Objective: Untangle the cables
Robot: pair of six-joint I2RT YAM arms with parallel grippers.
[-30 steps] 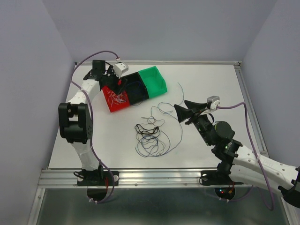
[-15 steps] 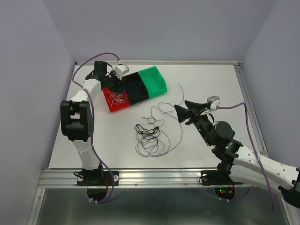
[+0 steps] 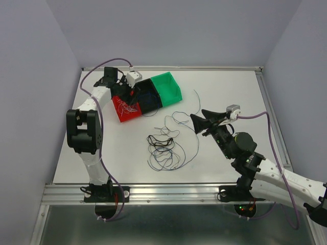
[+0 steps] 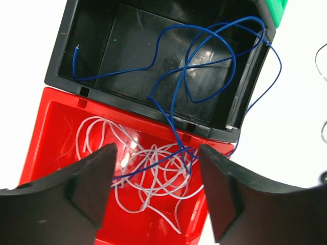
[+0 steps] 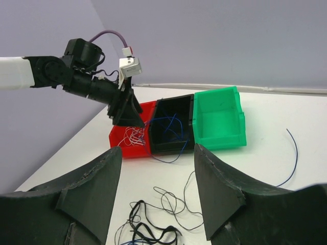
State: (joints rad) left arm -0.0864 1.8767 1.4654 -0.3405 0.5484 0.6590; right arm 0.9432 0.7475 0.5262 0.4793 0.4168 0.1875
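Note:
The left gripper lowers to the cable's crossing (image 4: 183, 149) beside that side next, since the dark blue cable trails over the black bin's side (image 3: 136, 105).
A loose tangle of black, dark blue and thin grey cables (image 3: 163, 145) lies mid-table. More white cables (image 4: 148, 173) are heaped in the red bin (image 4: 56, 122). A dark blue cable (image 4: 204, 61) loops through the black bin (image 4: 102, 30) and trails over its wall into the red one. My left gripper (image 4: 156, 150) hovers open above the red bin (image 3: 125, 113), nothing between its fingers. Off to the right of the tangle my right gripper (image 3: 198, 115) stands open above the table, holding nothing.
A green bin (image 3: 167, 88) stands beside the black bin (image 3: 148, 99) at the back. A single blue cable (image 3: 196, 99) lies on the table to the right of the bins. The table's raised edge runs along the back and right.
The left wrist has shifted slightly over the bins, and its jaws narrowed a little. The right arm and the tangle have not moved.

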